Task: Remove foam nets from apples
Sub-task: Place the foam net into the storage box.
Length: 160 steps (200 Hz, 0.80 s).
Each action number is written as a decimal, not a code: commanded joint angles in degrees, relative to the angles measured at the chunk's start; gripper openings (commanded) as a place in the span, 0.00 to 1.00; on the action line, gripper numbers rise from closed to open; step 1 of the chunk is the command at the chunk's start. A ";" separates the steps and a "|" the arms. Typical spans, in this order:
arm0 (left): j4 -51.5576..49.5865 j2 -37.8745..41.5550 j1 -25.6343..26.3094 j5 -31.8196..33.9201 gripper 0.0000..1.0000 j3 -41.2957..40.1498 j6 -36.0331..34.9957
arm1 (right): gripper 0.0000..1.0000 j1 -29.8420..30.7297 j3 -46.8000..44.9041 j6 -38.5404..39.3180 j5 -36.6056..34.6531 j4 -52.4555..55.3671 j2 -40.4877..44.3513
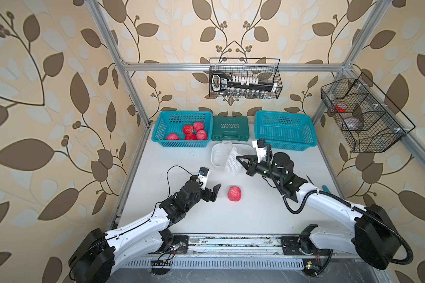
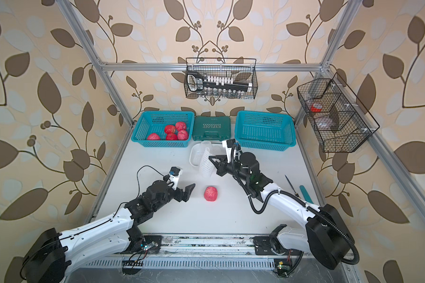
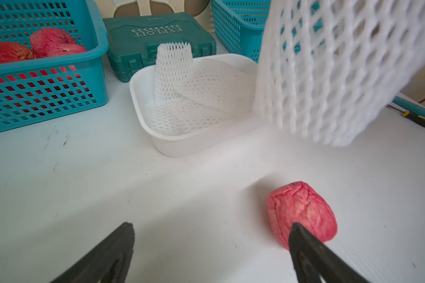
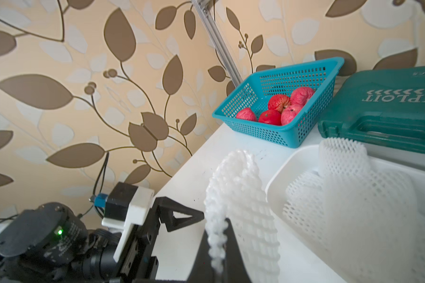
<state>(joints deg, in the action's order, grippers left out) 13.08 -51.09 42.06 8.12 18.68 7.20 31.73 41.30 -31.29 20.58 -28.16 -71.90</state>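
My right gripper moves outward and down over the inside of the white tub next and releases the net's edge, since the other foam nets lie there.
A bare red-pink apple [image 1: 235, 193] [image 2: 211, 193] [image 3: 302, 213] lies on the white table. My left gripper [image 1: 216, 192] [image 2: 189, 192] [image 3: 211, 226] stands open just left of it, nothing between its fingers. My right gripper [image 1: 238, 158] [image 2: 210, 158] [image 4: 217, 235] is shut on the edge of a white foam net [image 1: 232, 161] [image 2: 205, 164] [image 3: 329, 73] [image 4: 243, 196], which hangs limp and empty by the front edge of the white tub [image 1: 212, 154] [image 3: 142, 107]. More foam nets [image 1: 222, 149] [image 3: 173, 71] lie in the tub. Several bare apples [image 1: 194, 132] [image 4: 280, 107] sit in the left teal basket [image 1: 157, 132].
An empty teal basket [image 1: 284, 129] stands at the back right, with a green tool case [image 1: 230, 128] between the two baskets. Hand tools [image 1: 325, 188] lie at the table's right edge. Wire baskets [image 1: 245, 78] hang on the frame.
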 commanded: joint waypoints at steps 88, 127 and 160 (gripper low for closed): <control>2.21 -1.94 0.48 -14.01 0.99 4.75 -5.11 | 0.00 -12.02 16.76 -24.91 13.78 -10.34 -28.20; 0.12 -3.99 0.61 -18.49 0.97 6.61 -6.79 | 0.00 -12.75 19.07 -21.56 9.10 -6.40 -36.27; -0.65 -3.94 0.56 -18.30 0.97 6.52 -6.76 | 0.00 -13.43 18.60 -14.59 2.43 1.58 -36.58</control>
<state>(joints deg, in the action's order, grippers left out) 12.56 -55.35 42.09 -8.16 23.00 1.58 18.92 58.94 -50.78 28.01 -31.48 -108.29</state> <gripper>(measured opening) 0.971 0.048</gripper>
